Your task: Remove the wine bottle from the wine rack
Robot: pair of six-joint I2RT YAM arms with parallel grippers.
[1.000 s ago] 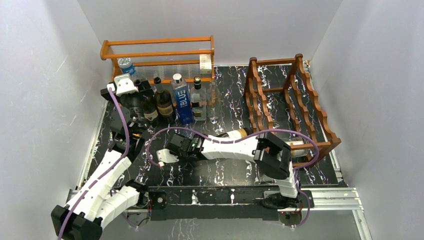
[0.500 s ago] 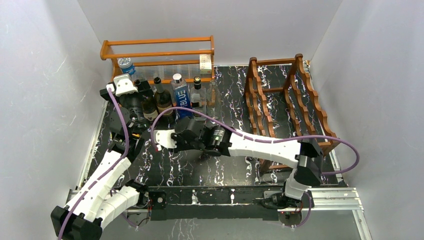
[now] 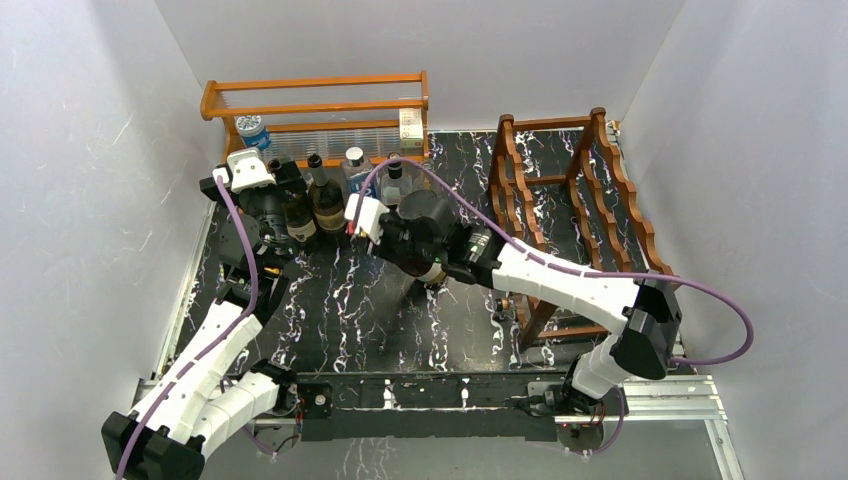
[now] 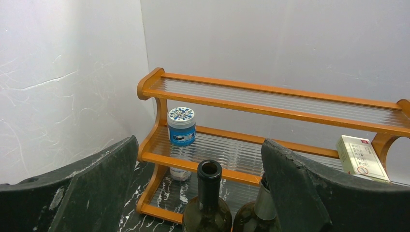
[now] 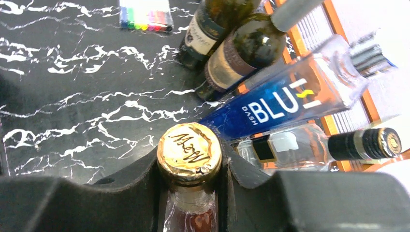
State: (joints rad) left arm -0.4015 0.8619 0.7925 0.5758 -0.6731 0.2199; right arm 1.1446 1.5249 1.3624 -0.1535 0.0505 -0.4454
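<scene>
The right gripper moves outward to the tabletop beside the blue bottle next, tilts the slanted wine bottle upright to stand, and releases it.
The wine bottle [image 5: 189, 152], with a gold foil cap, is clamped at the neck by my right gripper [image 5: 190, 163], which is shut on it. In the top view the right gripper [image 3: 405, 235] is out over the dark marbled table, left of the reddish-brown wine rack [image 3: 590, 200], and the bottle [image 3: 433, 271] hangs below it, clear of the rack. My left gripper [image 4: 200, 191] is open at the back left, its fingers [image 4: 82, 193] on either side of an open-necked dark bottle [image 4: 209, 176] without touching it.
A row of bottles stands just beyond the held bottle: two dark ones [image 5: 232, 58], a blue "BLU" bottle [image 5: 285, 101] and a clear one [image 5: 309, 145]. Behind them is an orange shelf [image 3: 315, 105] with a blue-lidded jar [image 4: 182, 126] and a small box [image 4: 362, 157].
My right arm has risen, carrying the bottle back toward the row of standing bottles while tipping it upright. The left arm has not moved.
</scene>
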